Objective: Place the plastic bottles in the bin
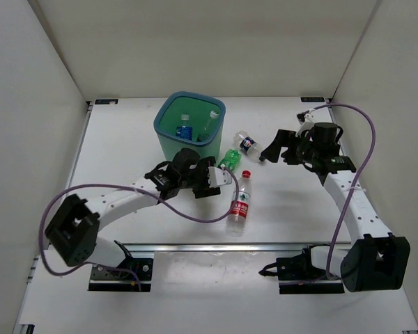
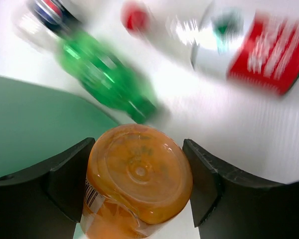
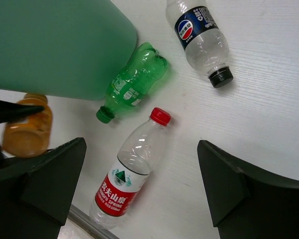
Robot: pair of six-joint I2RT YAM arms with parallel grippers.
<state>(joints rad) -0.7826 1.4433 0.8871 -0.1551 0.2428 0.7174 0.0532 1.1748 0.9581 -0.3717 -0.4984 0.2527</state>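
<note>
I need to raise my left gripper and carry it outward to let go of the orange bottle, because the teal bin's open top (image 1: 191, 118) is higher and farther out than the gripper.
My left gripper (image 1: 203, 178) is shut on the stubby orange bottle (image 2: 137, 179), its base towards the camera, beside the teal bin's wall (image 2: 30, 124). The orange bottle also shows in the right wrist view (image 3: 29, 130). The bin (image 1: 163, 120) stands at the back centre and holds two bottles (image 1: 185, 130). On the table lie a green bottle (image 1: 229, 159), a navy-labelled bottle (image 1: 249, 145) and a red-labelled bottle (image 1: 240, 204). My right gripper (image 1: 273, 149) is open and empty, hovering above them, with the red-labelled bottle (image 3: 132, 167) between its fingers in view.
A metal rail (image 1: 251, 245) runs along the near table edge, just past the red-labelled bottle's base. White enclosure walls stand at left, right and back. A purple cable (image 1: 195, 214) loops from the left arm across the table.
</note>
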